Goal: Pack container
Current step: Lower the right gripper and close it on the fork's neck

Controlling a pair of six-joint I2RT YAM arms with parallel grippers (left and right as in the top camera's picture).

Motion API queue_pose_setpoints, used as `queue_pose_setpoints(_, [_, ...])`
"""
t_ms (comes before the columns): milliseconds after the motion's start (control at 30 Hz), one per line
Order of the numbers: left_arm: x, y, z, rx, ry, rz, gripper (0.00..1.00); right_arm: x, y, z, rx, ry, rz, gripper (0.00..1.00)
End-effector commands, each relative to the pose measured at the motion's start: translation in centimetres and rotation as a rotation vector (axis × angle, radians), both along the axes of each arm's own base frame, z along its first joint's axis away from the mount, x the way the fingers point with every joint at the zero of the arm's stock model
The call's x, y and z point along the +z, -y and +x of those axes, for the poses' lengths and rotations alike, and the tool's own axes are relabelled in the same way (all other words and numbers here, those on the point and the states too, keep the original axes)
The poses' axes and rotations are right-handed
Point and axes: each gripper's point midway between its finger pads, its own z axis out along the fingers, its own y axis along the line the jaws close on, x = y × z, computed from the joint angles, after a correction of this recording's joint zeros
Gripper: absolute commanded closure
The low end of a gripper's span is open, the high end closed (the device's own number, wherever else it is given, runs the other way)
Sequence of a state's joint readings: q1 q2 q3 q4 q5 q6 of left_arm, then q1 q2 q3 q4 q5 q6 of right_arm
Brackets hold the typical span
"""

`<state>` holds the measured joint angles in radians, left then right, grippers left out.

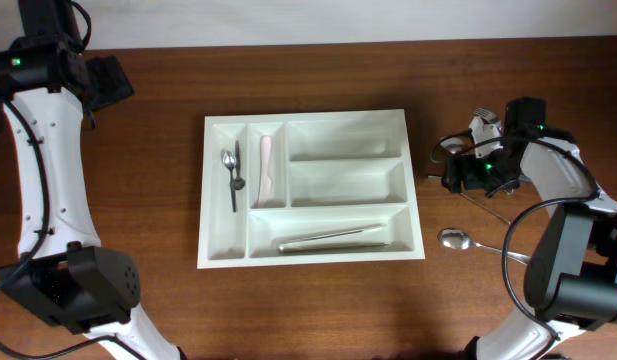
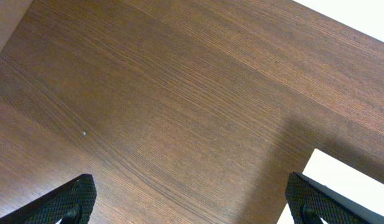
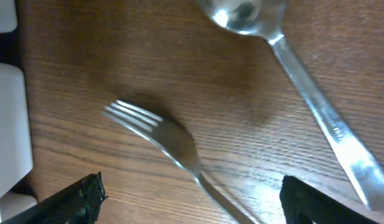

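Note:
My right gripper is open above the fork's handle, which already runs between my fingers but lies below them. It will go down next onto the handle, just behind the fork's head.
The white cutlery tray (image 1: 416, 205) lies mid-table. It holds a small spoon (image 1: 228, 160), a pink utensil (image 1: 265, 165) and a long metal utensil (image 1: 333, 238). My right gripper (image 1: 456, 178) is open, low over the table just right of the tray. In the right wrist view a fork (image 3: 163, 135) lies between the open fingers (image 3: 192, 199), with its handle running toward me. A spoon (image 3: 316, 106) lies beside it. My left gripper (image 1: 113, 82) is open and empty at the far left back, and its fingers (image 2: 192, 205) show only bare wood.
Another spoon (image 1: 454, 239) lies on the table near the tray's front right corner. More cutlery (image 1: 485, 118) sits behind the right arm. The tray's edge shows in the right wrist view (image 3: 8, 124), and its corner shows in the left wrist view (image 2: 347, 183).

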<state>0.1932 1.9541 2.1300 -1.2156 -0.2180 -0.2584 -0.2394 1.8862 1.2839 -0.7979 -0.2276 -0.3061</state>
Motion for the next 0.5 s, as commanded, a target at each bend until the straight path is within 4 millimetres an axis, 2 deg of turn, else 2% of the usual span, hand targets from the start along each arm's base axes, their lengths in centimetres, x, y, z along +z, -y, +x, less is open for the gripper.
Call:
queue_pose_setpoints(0, [0.5,-0.2,-0.1,0.007,0.011,0.008,0.01,-0.7,-0.5,-0.2,-0.002,-0.022,0.039,0.12])
queue_pose_setpoints(233, [0.5,-0.2,-0.1,0.007,0.012,0.008,0.01,-1.5,-0.9,-1.2,-0.001,-0.05,0.053,0.25])
queue_pose_setpoints(467, [0.5,-0.2,-0.1,0.007,0.011,0.008,0.01,-2.5,-1.5,-2.3,0.001,-0.083,0.08,0.25])
